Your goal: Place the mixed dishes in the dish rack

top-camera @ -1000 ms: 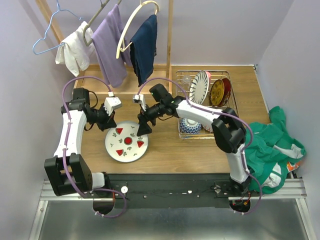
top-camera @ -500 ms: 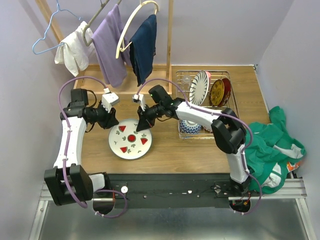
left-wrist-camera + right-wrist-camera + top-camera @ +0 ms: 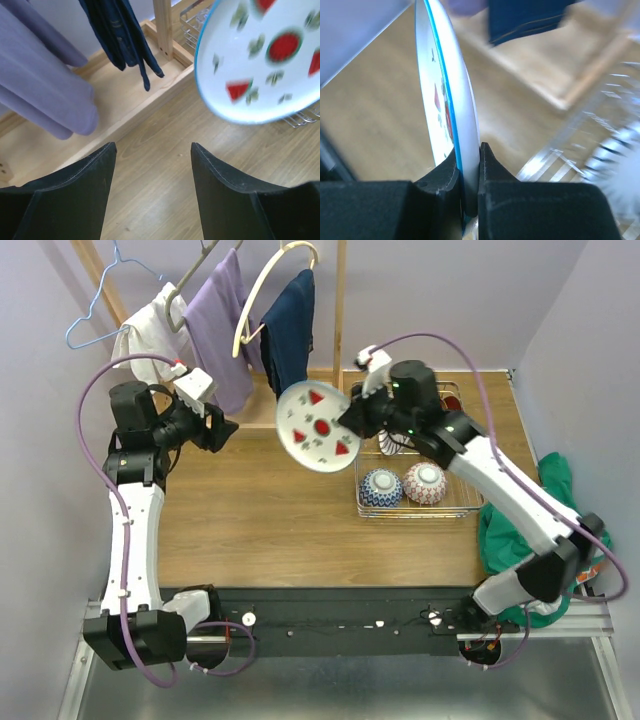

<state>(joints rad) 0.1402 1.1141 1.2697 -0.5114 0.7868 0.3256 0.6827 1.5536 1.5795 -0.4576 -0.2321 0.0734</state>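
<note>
The tilted plate turns upright in my right gripper next. It then goes down inside the dish rack's edge (image 3: pixel 360 456) (image 3: pixel 542 162) beside the clothes rack for release, since that edge lies below the gripper.
My right gripper (image 3: pixel 350 420) (image 3: pixel 468 147) is shut on the rim of a white plate with red motifs and a blue edge (image 3: pixel 318 428) (image 3: pixel 447 100). It holds the plate tilted in the air, just left of the dish rack (image 3: pixel 410 515) (image 3: pixel 555 160). In the rack's near part sit a blue-white bowl (image 3: pixel 381 487) and a red-pink bowl (image 3: pixel 424 483); my right arm hides the far part. My left gripper (image 3: pixel 225 425) (image 3: pixel 152 146) hangs open and empty above the table, left of the plate (image 3: pixel 260 55). The rack's corner (image 3: pixel 192 22) shows behind the plate.
A wooden clothes rack with a tray base (image 3: pixel 250 400) stands at the back left. On it hang a purple cloth (image 3: pixel 222 330), a navy cloth (image 3: pixel 290 330) and a white cloth (image 3: pixel 150 335). A green cloth (image 3: pixel 520 530) lies at the table's right edge.
The right gripper shut on the plate and lifted it off the table, up and right toward the rack. The left gripper opened and drew up and toward the back.
</note>
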